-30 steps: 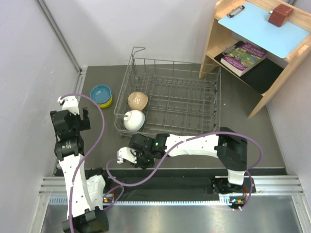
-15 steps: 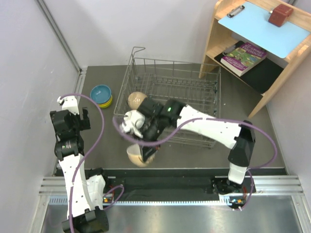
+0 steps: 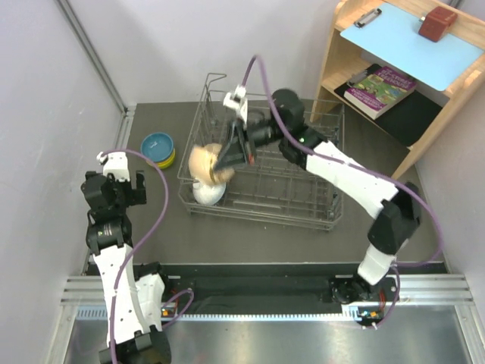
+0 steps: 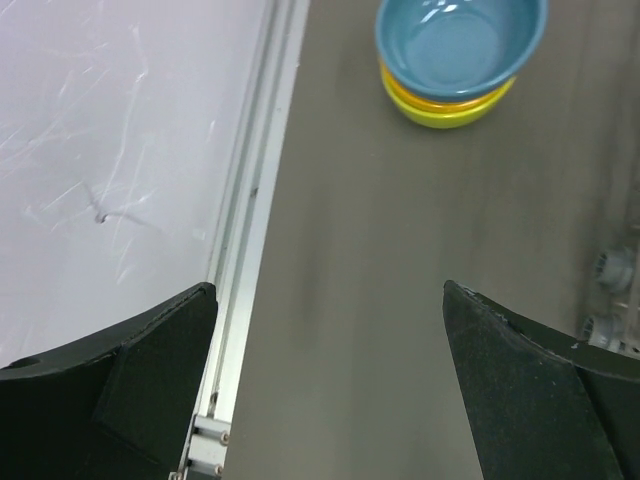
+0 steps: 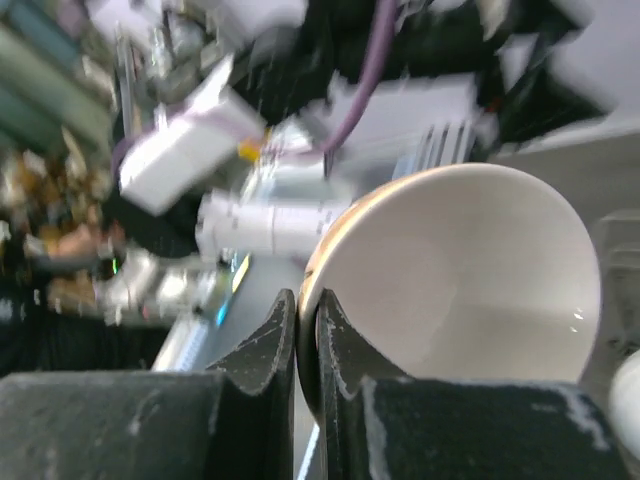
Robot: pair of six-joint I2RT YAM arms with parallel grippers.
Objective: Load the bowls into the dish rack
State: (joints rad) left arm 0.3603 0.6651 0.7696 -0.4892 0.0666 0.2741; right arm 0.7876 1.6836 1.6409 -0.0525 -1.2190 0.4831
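Observation:
My right gripper holds the beige-tan bowl and will next move outward, then down into the rack's empty far corner (image 3: 216,118) by the stack and let go of the bowl, because the white bowl (image 3: 207,192) fills the rack's near corner.
My right gripper (image 3: 227,160) is shut on the rim of a beige-tan bowl (image 3: 204,164) and holds it tilted above the left part of the grey wire dish rack (image 3: 265,97). In the right wrist view the fingers (image 5: 270,335) pinch that bowl's rim (image 5: 460,270). A white bowl (image 3: 207,192) stands on edge in the rack's front left corner. The second beige-tan bowl is hidden behind the held one. A blue bowl (image 3: 157,142) tops a stack on the table left of the rack, over an orange (image 4: 450,98) and a yellow-green bowl (image 4: 450,114). My left gripper (image 4: 328,290) is open and empty, short of the stack.
A wooden shelf unit (image 3: 394,83) with a blue clipboard (image 3: 413,42), a book (image 3: 380,89) and a red-brown block (image 3: 437,23) stands at the back right. A white wall and aluminium rail (image 4: 250,230) run along the left.
My right gripper has lifted the beige-tan bowl from the table in front of the rack and carried it up and back over the rack's left part. The left arm shifted slightly.

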